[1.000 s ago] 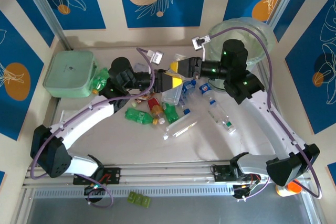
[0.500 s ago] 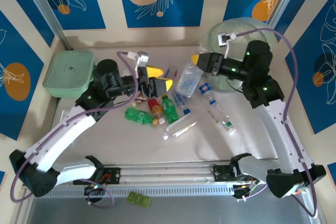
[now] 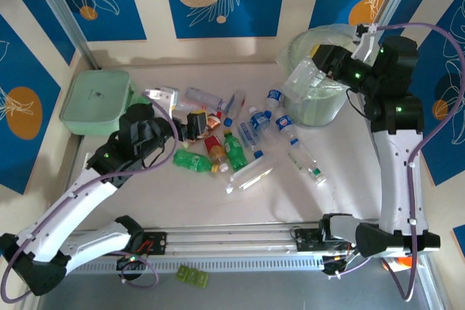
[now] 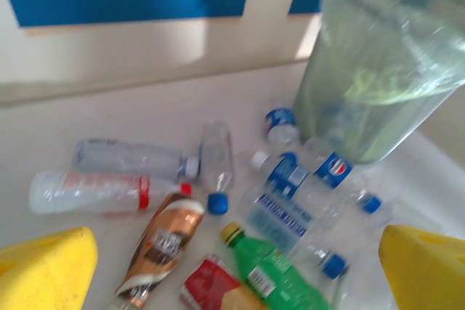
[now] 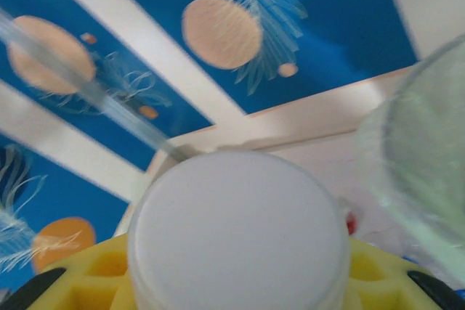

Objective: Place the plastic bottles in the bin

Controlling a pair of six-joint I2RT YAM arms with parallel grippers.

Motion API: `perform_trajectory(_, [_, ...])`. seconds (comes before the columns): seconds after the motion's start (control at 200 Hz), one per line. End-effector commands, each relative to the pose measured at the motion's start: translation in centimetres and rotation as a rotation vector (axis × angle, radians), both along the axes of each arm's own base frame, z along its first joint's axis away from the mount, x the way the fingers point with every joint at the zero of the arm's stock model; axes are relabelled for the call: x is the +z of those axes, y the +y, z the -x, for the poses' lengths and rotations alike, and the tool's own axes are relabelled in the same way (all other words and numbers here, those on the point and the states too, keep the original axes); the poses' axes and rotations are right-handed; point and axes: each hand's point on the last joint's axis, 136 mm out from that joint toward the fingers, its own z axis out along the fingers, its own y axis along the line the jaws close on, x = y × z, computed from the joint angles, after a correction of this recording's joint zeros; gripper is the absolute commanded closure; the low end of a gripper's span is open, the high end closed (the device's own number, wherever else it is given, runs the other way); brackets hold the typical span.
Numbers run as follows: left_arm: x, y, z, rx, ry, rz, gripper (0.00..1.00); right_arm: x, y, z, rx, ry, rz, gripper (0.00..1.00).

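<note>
The clear bottle is to be released, so my right gripper should first turn its fingers down into the bin's opening and lower.
My right gripper is raised at the near-left rim of the bin, shut on a clear plastic bottle. In the right wrist view the bottle's white round end sits between my yellow fingers, with the bin's wall to the right. My left gripper hangs open over the pile, fingers wide apart and nothing between them. Below it lie a green bottle, a red-labelled bottle and blue-labelled clear bottles. More bottles lie mid-table.
A mint-green lidded box stands at the back left by the left arm. A brown-labelled bottle lies in the pile. A small orange-and-white bottle sits by the right arm's base. Blue patterned walls close in the table.
My right arm has taken the clear bottle from my left gripper and swung it right and back to the bin's rim. My left gripper has drawn back to the left.
</note>
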Motion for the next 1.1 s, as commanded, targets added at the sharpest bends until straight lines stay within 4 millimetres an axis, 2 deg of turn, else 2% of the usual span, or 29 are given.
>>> perform_trajectory(0.0, [-1.2, 0.3, -0.1, 0.02, 0.002, -0.002, 0.02, -1.3, -4.2, -1.3, -0.204, 0.059, 0.123, 0.8])
perform_trajectory(0.105, [-2.3, -0.3, -0.1, 0.006, 0.032, 0.004, 0.02, -1.2, -7.1, -2.7, -0.322, 0.067, 0.187, 0.8])
perform_trajectory(0.22, [-2.2, -0.6, 0.0, -0.005, 0.017, 0.001, 0.02, -1.7, -9.9, -5.1, -0.396, 0.107, 0.172, 0.8])
perform_trajectory(0.37, [-2.1, -0.7, 0.5, -0.01, 0.0, -0.016, 0.02, -2.3, -11.2, -8.5, -0.425, 0.122, 0.197, 0.8])
perform_trajectory(0.54, [-1.5, -1.3, 1.3, -0.039, -0.025, -0.016, 0.02, -6.2, -12.1, -13.1, -0.417, 0.25, 0.224, 0.8])
perform_trajectory(0.67, [-1.4, -1.2, 1.5, -0.032, -0.037, -0.016, 0.02, -9.2, -11.6, -15.9, -0.398, 0.33, 0.255, 0.8])
perform_trajectory(0.77, [-1.6, -2.4, 2.1, -0.077, -0.037, -0.03, 0.02, -12.3, -10.1, -17.7, -0.352, 0.398, 0.287, 0.8])
perform_trajectory(0.965, [-1.3, -2.0, 2.1, -0.059, -0.072, -0.057, 0.02, -17.9, -7.5, -19.9, -0.288, 0.509, 0.375, 0.79])
perform_trajectory(1.095, [-1.1, -2.2, 2.4, -0.068, -0.082, -0.062, 0.02, -22.0, -6.9, -20.5, -0.27, 0.601, 0.386, 0.76])
